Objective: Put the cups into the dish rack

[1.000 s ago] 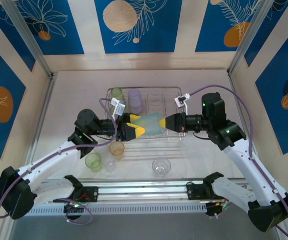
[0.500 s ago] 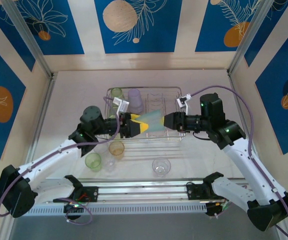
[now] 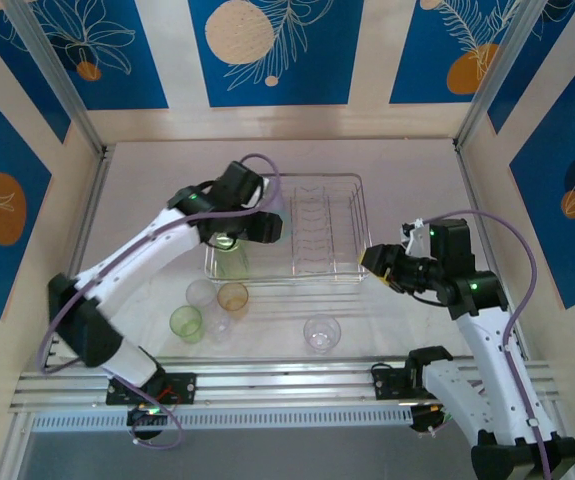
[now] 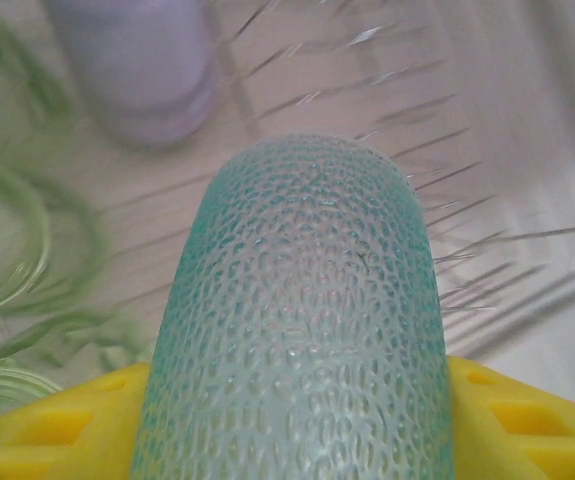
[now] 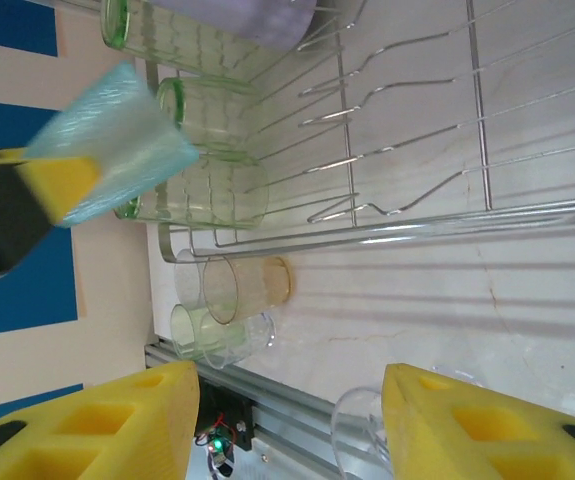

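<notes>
I should bring the teal cup down in my left gripper onto the empty rack wires beside the lilac and green cups next, then release it.
A teal cup (image 4: pixel 302 290) with a dimpled wall sits between the yellow fingers (image 4: pixel 512 415) of my left gripper (image 4: pixel 302 395), which is shut on it. That gripper (image 3: pixel 270 227) hangs over the left part of the dish rack (image 3: pixel 339 268). In the rack are a lilac cup (image 4: pixel 132 65) and green cups (image 5: pixel 202 200), one green cup (image 3: pixel 232 262) at the front left corner. My right gripper (image 3: pixel 372 262) stands open and empty beside the rack's right front corner. The right wrist view shows the teal cup (image 5: pixel 117 145) above the rack.
On the table in front of the rack stand an amber cup (image 3: pixel 232 296), a green cup (image 3: pixel 185 322), a clear cup (image 3: pixel 200 293) and a clear cup (image 3: pixel 321 332) further right. An aluminium rail (image 3: pixel 297 380) runs along the near edge.
My right gripper has let go of the teal cup, opened and drawn back to the right. The left arm has swung the cup up and left over the rack.
</notes>
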Controlling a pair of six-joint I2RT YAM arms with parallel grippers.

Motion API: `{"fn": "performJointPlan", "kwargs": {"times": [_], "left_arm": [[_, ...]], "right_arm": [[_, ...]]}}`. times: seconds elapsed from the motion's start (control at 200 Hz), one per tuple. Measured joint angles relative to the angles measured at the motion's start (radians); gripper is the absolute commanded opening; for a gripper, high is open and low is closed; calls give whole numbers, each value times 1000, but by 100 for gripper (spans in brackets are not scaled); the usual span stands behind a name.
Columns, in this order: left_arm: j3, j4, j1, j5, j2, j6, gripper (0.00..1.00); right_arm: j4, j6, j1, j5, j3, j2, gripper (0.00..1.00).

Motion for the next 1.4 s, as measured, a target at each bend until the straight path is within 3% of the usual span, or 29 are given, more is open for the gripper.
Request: {"fn": "performJointPlan", "kwargs": {"times": [0.34, 0.775, 1.246, 1.401], "left_arm": [[290, -218, -27, -171, 296, 85, 0], [496, -321, -27, -232, 571, 161, 0], [579, -365, -27, -253, 643, 207, 57], [579, -365, -26, -268, 648, 220, 85]], "right_arm": [[-79, -49, -27, 2, 2, -26, 53], [-97, -80, -46, 2, 2, -26, 54], [-106, -110, -43, 1, 3, -13, 56], [-119, -113, -22, 1, 16, -13, 57]]}}
